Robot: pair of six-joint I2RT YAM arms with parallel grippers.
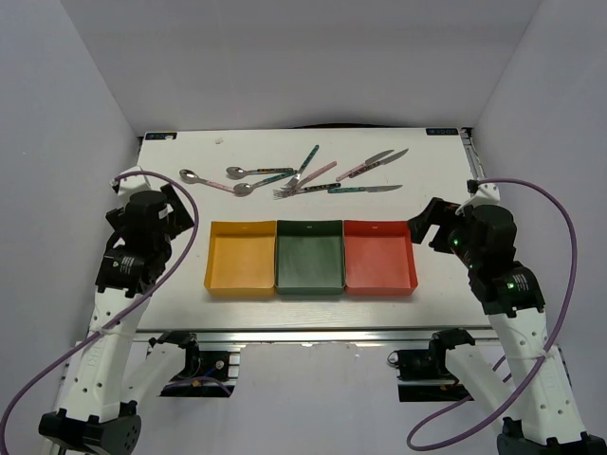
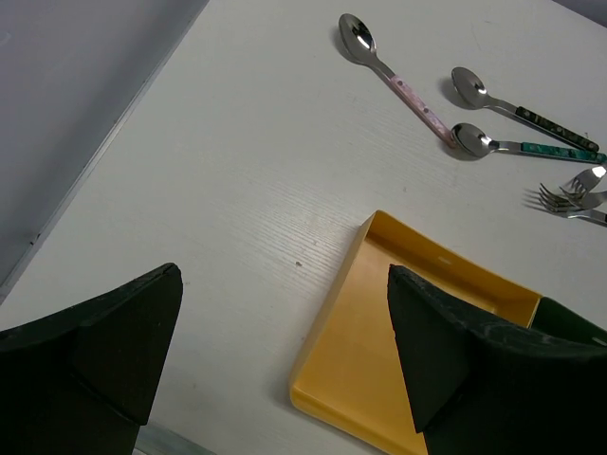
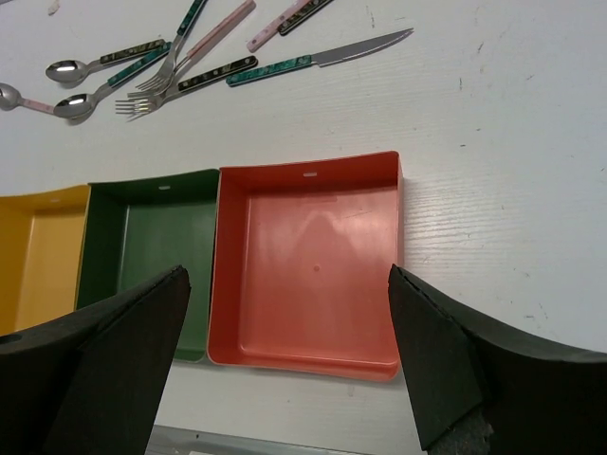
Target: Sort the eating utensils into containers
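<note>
The green knife handle [image 1: 348,190] is below my left gripper, to its right in the top view, so it should go past the spoons and down onto it next.
Three empty trays sit side by side mid-table: yellow-orange [image 1: 242,258], dark green [image 1: 309,256], red [image 1: 379,256]. Behind them lie the utensils: a pink-handled spoon [image 1: 204,180], two dark-handled spoons [image 1: 258,172], crossed forks [image 1: 302,180] and knives [image 1: 370,165]. My left gripper [image 1: 180,210] is open and empty, left of the yellow tray. In the left wrist view it [image 2: 285,275] hovers over that tray's left edge [image 2: 327,322]. My right gripper [image 1: 429,224] is open and empty, right of the red tray. In the right wrist view it [image 3: 286,272] frames the red tray [image 3: 313,265].
The white table [image 1: 171,284] ends at a metal rail along the near edge [image 1: 303,332]. Grey walls enclose the left, right and back. Purple cables loop from both arms.
</note>
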